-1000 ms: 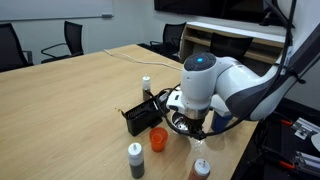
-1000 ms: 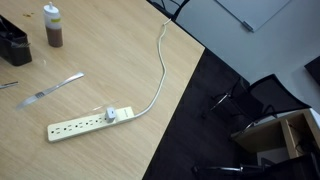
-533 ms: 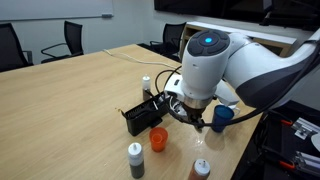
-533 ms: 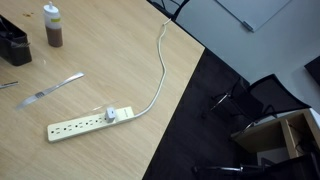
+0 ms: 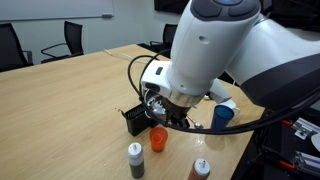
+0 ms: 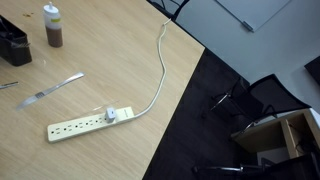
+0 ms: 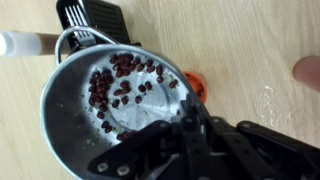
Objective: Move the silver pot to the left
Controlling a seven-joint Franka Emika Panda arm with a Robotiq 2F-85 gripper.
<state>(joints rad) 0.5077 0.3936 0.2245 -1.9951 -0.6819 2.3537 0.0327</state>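
The black box and cup stand below my gripper. So it next swings past the orange cup point(image 7: 197, 85) toward the table's front edge and down to release the pot's rim.
In the wrist view the silver pot point(image 7: 95, 105) fills the left half of the frame. It is round and shiny, with dark red specks on its inside and a wire handle at its top edge. My gripper point(image 7: 188, 118) is shut on the pot's right rim, one finger inside and one outside. In an exterior view the gripper point(image 5: 163, 112) hangs to the right of the black box, and the arm partly hides the pot. A small orange cup point(image 7: 197, 85) stands just beyond the pot's rim and also shows in an exterior view point(image 5: 158, 138). The dark blue cup point(image 5: 222, 114) stands to the right.
A black box point(image 5: 136, 120) stands beyond the pot and shows in the wrist view point(image 7: 95, 14). Two bottles point(image 5: 135, 160) point(image 5: 201, 169) stand near the table's front edge. In an exterior view there are a power strip point(image 6: 88, 122) with its cable, a brown-filled bottle point(image 6: 52, 26) and a metal utensil point(image 6: 50, 90).
The arm has swung left and toward the camera, from beside the blue cup to above the black box and orange cup. The scene with the power strip has not changed.
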